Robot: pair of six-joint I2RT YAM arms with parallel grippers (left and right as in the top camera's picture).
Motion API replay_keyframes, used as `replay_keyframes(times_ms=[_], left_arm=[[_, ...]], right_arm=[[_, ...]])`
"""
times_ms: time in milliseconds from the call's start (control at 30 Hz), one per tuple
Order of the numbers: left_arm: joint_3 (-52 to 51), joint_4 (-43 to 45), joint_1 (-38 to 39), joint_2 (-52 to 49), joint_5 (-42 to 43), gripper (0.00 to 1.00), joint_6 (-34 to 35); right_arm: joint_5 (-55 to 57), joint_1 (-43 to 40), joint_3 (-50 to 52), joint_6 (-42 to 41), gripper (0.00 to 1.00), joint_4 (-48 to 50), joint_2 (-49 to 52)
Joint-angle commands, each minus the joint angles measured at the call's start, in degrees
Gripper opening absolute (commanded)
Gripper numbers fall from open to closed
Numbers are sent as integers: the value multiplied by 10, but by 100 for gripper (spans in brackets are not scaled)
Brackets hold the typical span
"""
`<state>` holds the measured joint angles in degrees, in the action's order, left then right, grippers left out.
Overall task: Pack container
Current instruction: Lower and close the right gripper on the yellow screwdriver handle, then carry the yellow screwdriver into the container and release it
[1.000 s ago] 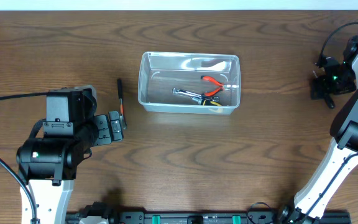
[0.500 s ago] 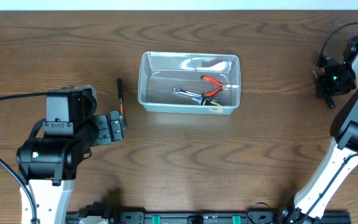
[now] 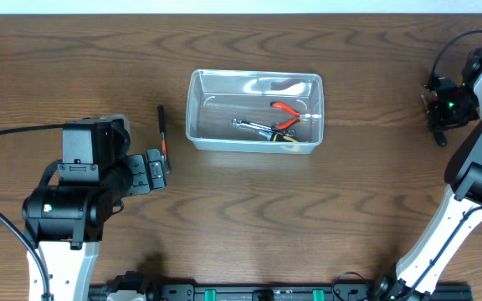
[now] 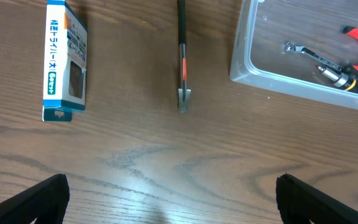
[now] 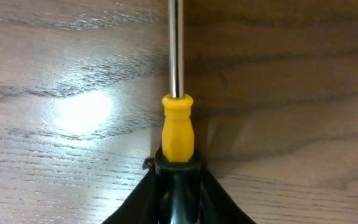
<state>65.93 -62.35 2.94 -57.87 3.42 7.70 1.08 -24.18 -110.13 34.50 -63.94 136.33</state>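
Observation:
My right gripper will next go up, to the left in the overhead view and down over the container's small wrench [image 3: 251, 125]. It will let go of the screwdriver there, where tools already lie.
The clear container [image 3: 192, 113] stands at the table's middle. It holds red-handled pliers [image 3: 287, 109], a small wrench [image 3: 248, 125] and a yellow-and-black tool [image 3: 281, 134]. At the far right edge, my right gripper [image 3: 438, 117] is low over the table. In the right wrist view, my right gripper [image 5: 179, 180] is shut on the black grip of a screwdriver [image 5: 178, 127] with a yellow collar; its steel shaft points away along the wood. My left gripper [image 3: 156, 170] is open and empty over bare wood, left of the container [image 4: 272, 68]. Its fingertips [image 4: 42, 199] stand wide apart.
A thin black tool with an orange band [image 3: 162, 134] lies on the table left of the container, and it shows in the left wrist view [image 4: 182, 56]. A small blue-and-white box [image 4: 65, 59] lies further left of it.
The right gripper's jaws have closed in on the screwdriver handle. The left arm, the container and the tools on the table have not moved.

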Motion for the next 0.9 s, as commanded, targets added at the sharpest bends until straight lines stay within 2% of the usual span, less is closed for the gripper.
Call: replay_keyframes(times_ms=[0,300,367,633,867], left_arm=[[8,1,0,-1,-7,98,-1],[8,1,0,-1,-7,98,-1],[8,1,0,-1,-7,98,-1],[8,1,0,-1,-7,98,-1],[8,1,0,-1,-7,98,-1]], right_arm=[[0,2,23,-2,17,4,26],[0,2,23,-2,9,5,26],[0,2,23,-2,1,5,26],[-5,6,13,-41,1,0,19],[-7,34,-21,-40,1,-8,-48]])
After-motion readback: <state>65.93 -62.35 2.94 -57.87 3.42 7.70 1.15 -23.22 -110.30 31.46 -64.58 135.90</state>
